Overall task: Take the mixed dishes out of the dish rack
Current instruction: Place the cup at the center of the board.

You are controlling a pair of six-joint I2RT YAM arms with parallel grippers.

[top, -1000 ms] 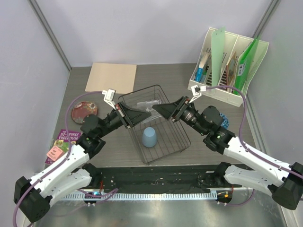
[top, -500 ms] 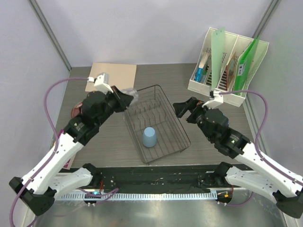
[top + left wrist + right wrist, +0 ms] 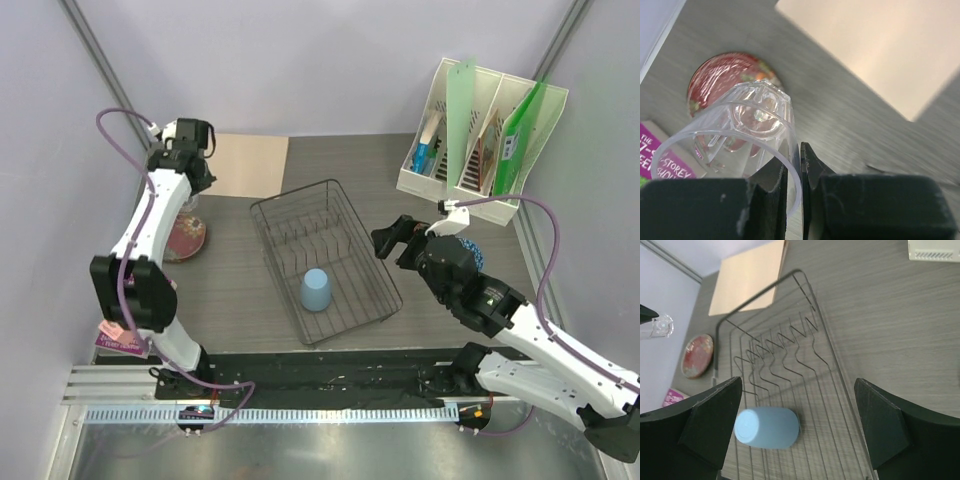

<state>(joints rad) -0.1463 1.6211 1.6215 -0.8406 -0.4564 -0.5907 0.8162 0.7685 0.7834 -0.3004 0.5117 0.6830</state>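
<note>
I will bring the clear tumbler's base down onto the plate with my left gripper next and then open it, since the tumbler hangs above the dark red plate.
My left gripper is shut on the rim of the clear glass tumbler, held tilted above the dark red plate, which lies on the table at the far left. One finger is inside the glass and one outside. The dark wire dish rack stands mid-table, with the light blue cup upside down in it. In the right wrist view the cup lies between my open fingers. My right gripper is open and empty, just right of the rack. The blue-and-white bowl is mostly hidden behind my right arm.
A tan mat lies at the back left. A white file holder stands at the back right. A purple book and a pink card lie at the near left, in front of the plate.
My left arm has swung from the rack's back-left corner far to the left with the tumbler, and now holds it over the red plate. My right gripper has moved to the right and down, and opened wider.
</note>
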